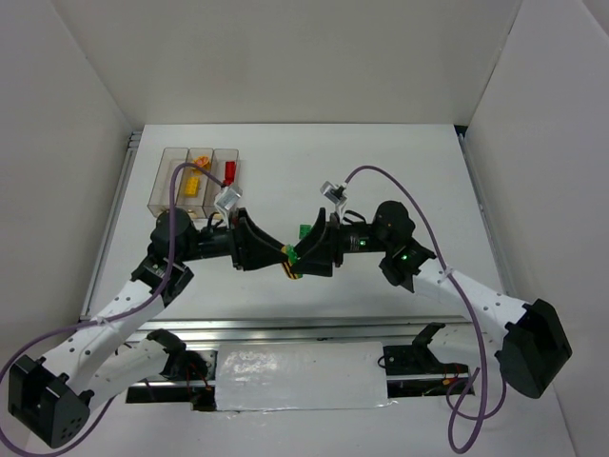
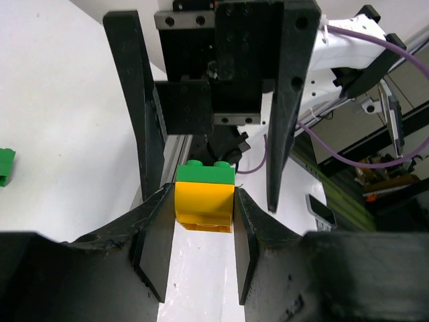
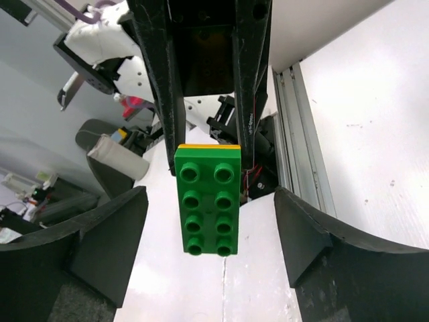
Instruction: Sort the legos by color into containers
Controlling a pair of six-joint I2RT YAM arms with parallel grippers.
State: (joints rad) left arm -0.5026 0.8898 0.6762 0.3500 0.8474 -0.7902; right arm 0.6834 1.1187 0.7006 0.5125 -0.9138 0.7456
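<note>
The middle container is to my left gripper's left in the top view, so it should swing outward over it next and release the yellow lego beside the yellow one.
A yellow lego (image 2: 204, 206) with a green lego (image 2: 205, 173) stuck to it hangs above the table, and my left gripper (image 2: 203, 198) is shut on the yellow part. In the right wrist view the green lego (image 3: 207, 200) shows its studded face. My right gripper (image 3: 211, 196) is open around it, its fingers (image 3: 110, 235) well apart from the brick. From above, both grippers meet at the joined legos (image 1: 289, 262) mid-table. A loose green lego (image 1: 303, 231) lies just behind them. The clear containers (image 1: 164, 177) stand at the far left, holding a yellow lego (image 1: 191, 182) and a red lego (image 1: 229, 170).
The table's metal rail (image 1: 285, 328) runs along the near edge, with a white taped strip (image 1: 300, 376) below it. White walls close in the table on three sides. The same loose green lego (image 2: 5, 166) shows at the left edge of the left wrist view.
</note>
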